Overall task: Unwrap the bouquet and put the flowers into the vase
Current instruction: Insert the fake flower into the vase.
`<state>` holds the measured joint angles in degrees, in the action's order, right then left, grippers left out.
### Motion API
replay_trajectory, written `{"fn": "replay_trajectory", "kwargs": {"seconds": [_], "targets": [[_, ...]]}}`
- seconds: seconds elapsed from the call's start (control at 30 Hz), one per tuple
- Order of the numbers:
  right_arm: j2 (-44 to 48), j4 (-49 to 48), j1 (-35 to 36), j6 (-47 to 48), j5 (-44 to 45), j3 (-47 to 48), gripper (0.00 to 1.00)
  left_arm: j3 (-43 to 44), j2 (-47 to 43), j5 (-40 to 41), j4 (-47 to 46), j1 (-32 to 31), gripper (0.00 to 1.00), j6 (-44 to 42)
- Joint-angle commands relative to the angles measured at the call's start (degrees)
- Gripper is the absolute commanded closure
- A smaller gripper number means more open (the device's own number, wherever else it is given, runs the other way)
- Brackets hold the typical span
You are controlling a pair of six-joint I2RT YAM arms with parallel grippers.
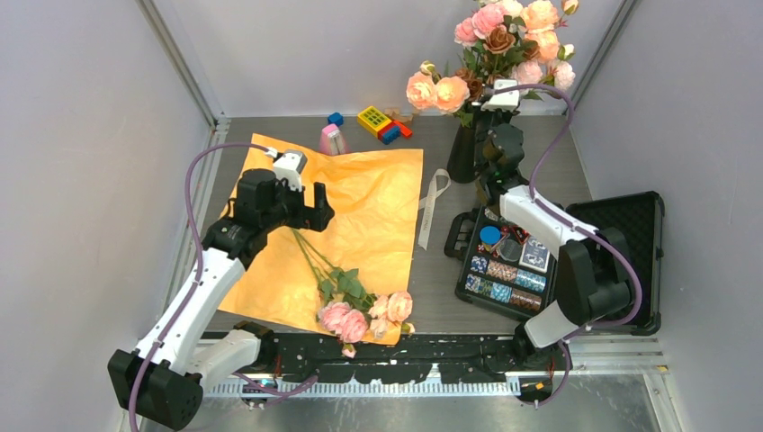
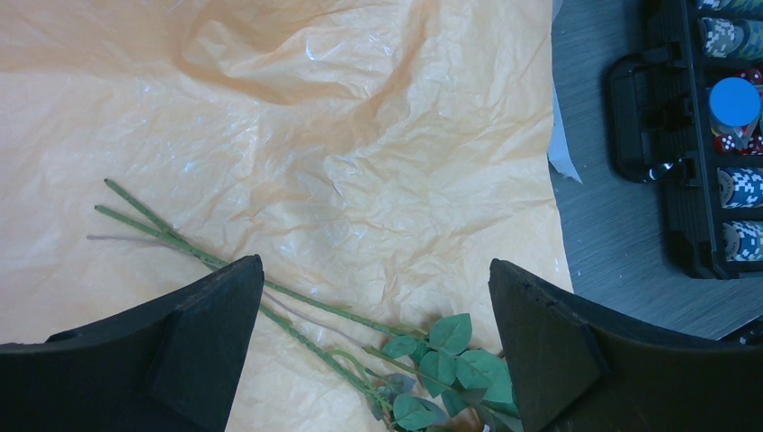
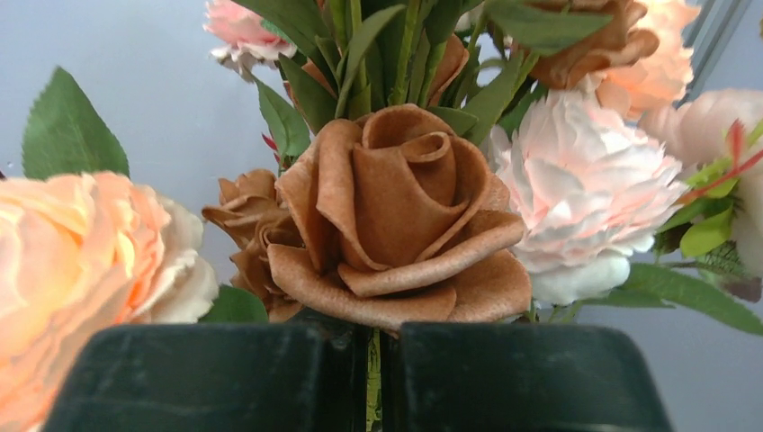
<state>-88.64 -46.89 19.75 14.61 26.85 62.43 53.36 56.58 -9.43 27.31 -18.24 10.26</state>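
My right gripper will next lower the thin green stem toward the top of the black vase (image 1: 462, 155) and release it, as the brown rose is still high above.
The bouquet lies unwrapped. Its crinkly orange paper (image 1: 360, 202) is spread flat, and a few pink and peach flowers (image 1: 360, 317) lie on it, heads toward the near edge. My left gripper (image 1: 310, 205) hovers open over their green stems (image 2: 180, 236), which run between its fingers (image 2: 207, 333) without touching them. The black vase (image 1: 462, 155) stands at the back and holds several flowers. My right gripper (image 3: 373, 337) is raised among them, shut on the thin green stem just under a brown rose (image 3: 396, 216).
A cream ribbon (image 1: 435, 202) lies loose between the paper and the vase. A pink metronome (image 1: 332, 139) and coloured blocks (image 1: 382, 123) sit at the back. An open black case of chips (image 1: 508, 261) fills the right side, close to the right arm.
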Motion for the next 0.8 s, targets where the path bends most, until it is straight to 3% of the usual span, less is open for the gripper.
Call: {"fn": "replay_trajectory", "kwargs": {"seconds": [0.0, 0.77], "targets": [[-0.5, -4.9, -0.2, -2.6, 2.9, -1.3, 1.00, 1.4, -0.1, 0.4, -0.9, 0.3, 0.00, -0.2], [-2.4, -6.4, -0.2, -7.6, 6.4, -7.8, 1.00, 1.4, 0.2, 0.1, -0.9, 0.3, 0.00, -0.2]]}}
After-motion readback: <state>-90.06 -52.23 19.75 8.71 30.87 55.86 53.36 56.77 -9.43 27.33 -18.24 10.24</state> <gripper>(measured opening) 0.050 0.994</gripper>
